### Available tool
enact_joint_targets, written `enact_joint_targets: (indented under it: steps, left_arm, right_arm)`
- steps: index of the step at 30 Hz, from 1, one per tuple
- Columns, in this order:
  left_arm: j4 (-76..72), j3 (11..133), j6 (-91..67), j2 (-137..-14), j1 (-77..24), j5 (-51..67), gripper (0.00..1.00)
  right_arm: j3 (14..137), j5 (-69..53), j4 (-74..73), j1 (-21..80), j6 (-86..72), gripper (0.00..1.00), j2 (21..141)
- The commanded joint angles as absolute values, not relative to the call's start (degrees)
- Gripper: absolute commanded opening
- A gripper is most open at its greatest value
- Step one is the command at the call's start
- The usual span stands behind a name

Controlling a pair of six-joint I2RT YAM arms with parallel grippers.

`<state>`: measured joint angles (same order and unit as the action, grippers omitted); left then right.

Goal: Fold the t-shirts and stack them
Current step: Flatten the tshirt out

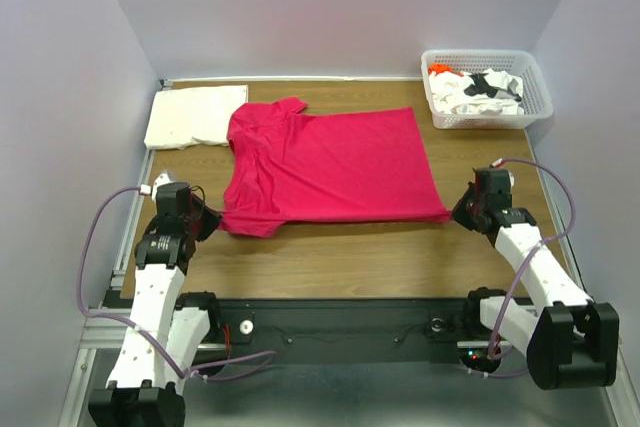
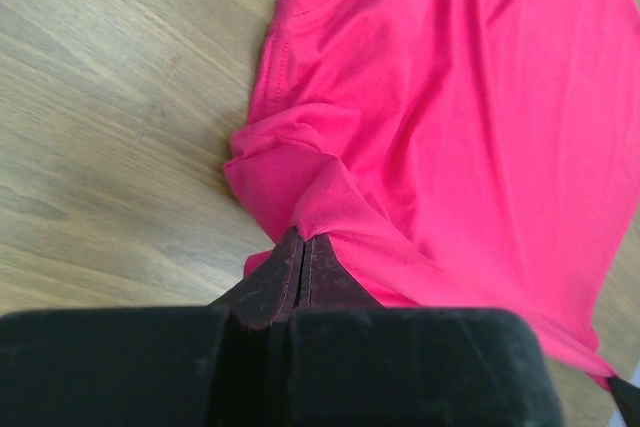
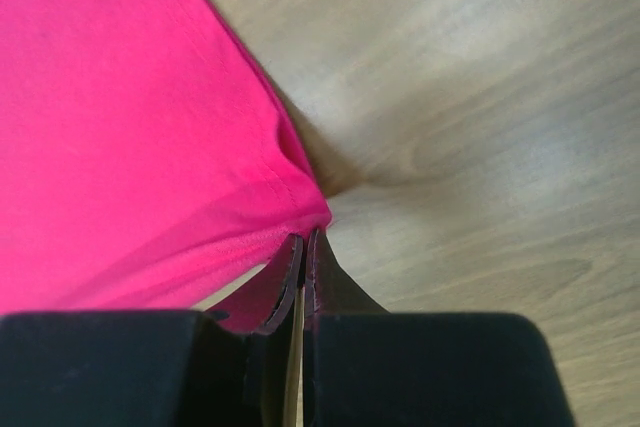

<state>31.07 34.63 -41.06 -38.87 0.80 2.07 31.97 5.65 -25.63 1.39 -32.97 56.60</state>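
My right gripper carries the hem corner outward over the red t-shirt next, then opens.
A magenta-red t-shirt (image 1: 330, 167) lies spread across the middle of the wooden table, collar to the left. My left gripper (image 1: 215, 219) is shut on its near-left sleeve corner; in the left wrist view the fingers (image 2: 285, 277) pinch a fold of the red t-shirt (image 2: 470, 127). My right gripper (image 1: 457, 212) is shut on the near-right hem corner; in the right wrist view the fingertips (image 3: 322, 272) clamp the tip of the red t-shirt (image 3: 120, 147). A folded cream-white t-shirt (image 1: 195, 115) lies at the far left.
A white lattice basket (image 1: 525, 72) at the far right corner holds crumpled white, black-printed and orange t-shirts (image 1: 475, 90). Bare wood (image 1: 330, 262) lies between the red shirt and the arm bases. Purple walls close in both sides.
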Motion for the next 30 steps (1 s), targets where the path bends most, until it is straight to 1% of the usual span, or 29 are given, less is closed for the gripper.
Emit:
enact_joint_targets:
  steps: [1,9,19,22,25,29,30]
  left_arm:
    - [28.74,38.31,-38.06,-41.56,0.88,-1.67,0.00]
    - [25.32,45.51,-27.43,-57.54,0.79,-3.25,0.00]
    - [20.92,53.86,-21.36,-69.25,0.79,-1.67,0.00]
    - [20.39,55.72,-19.43,-73.99,0.18,-1.93,0.03]
    - [20.30,58.44,-17.85,-79.78,-2.02,-2.90,0.04]
    - [20.30,61.86,-16.17,-84.45,-4.83,-5.18,0.05]
    - [20.30,62.57,-16.08,-85.25,-5.70,-5.88,0.06]
  right_arm:
    - [39.27,7.21,-24.87,0.79,-28.49,0.01,61.42]
    - [50.52,2.03,-25.84,0.70,-23.03,0.01,78.28]
    - [60.81,0.35,-26.80,0.79,-19.16,0.01,89.64]
    - [63.98,-2.19,-27.68,0.70,-18.28,0.01,93.42]
    - [66.53,-3.60,-28.82,0.88,-17.58,0.01,96.67]
    - [68.03,-3.60,-29.27,1.14,-17.40,0.01,98.69]
    - [68.29,-3.60,-29.35,1.32,-17.40,0.02,98.96]
